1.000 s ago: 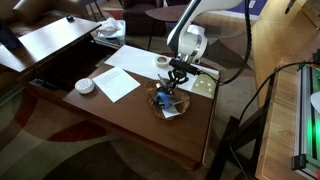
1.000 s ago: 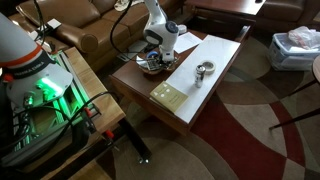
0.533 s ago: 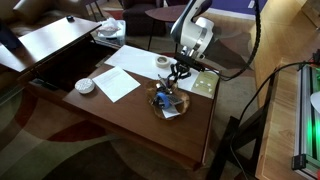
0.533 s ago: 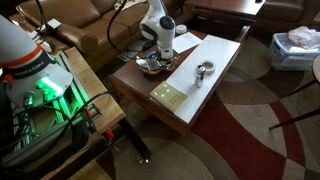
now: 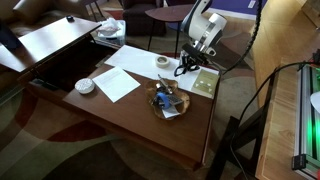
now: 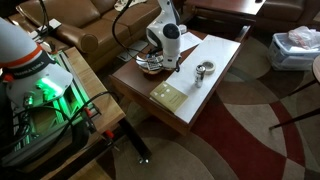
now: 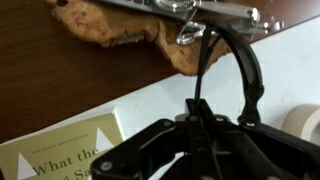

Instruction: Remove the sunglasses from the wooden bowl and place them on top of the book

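My gripper moves away from the bowl and over the book next, then brings the sunglasses down onto its cover [image 5: 205, 82] [image 7: 62, 153], because that cover lies flat and clear.
My gripper [image 5: 186, 62] is shut on the sunglasses [image 5: 182, 69], a small dark pair that hangs from the fingers above the table, between the wooden bowl [image 5: 167, 103] and the book [image 5: 205, 83]. In the wrist view the shut fingers [image 7: 196, 118] pinch the glasses, whose thin black arms [image 7: 246, 66] curve upward. The brown bowl [image 7: 120, 32] lies at the top and the pale yellow-green book [image 7: 60, 150] at the lower left. In an exterior view the gripper [image 6: 173, 62] hovers beside the bowl [image 6: 148, 68], with the book [image 6: 168, 96] nearer the table's front.
Blue and white odds and ends remain in the bowl. White sheets of paper [image 5: 125, 78], a white round dish [image 5: 85, 87] and a small pale tape ring [image 5: 162, 62] lie on the brown table [image 5: 120, 115]. Sofas and another table stand behind.
My gripper has risen out of the bowl with the sunglasses and moved away from it, over toward the book.
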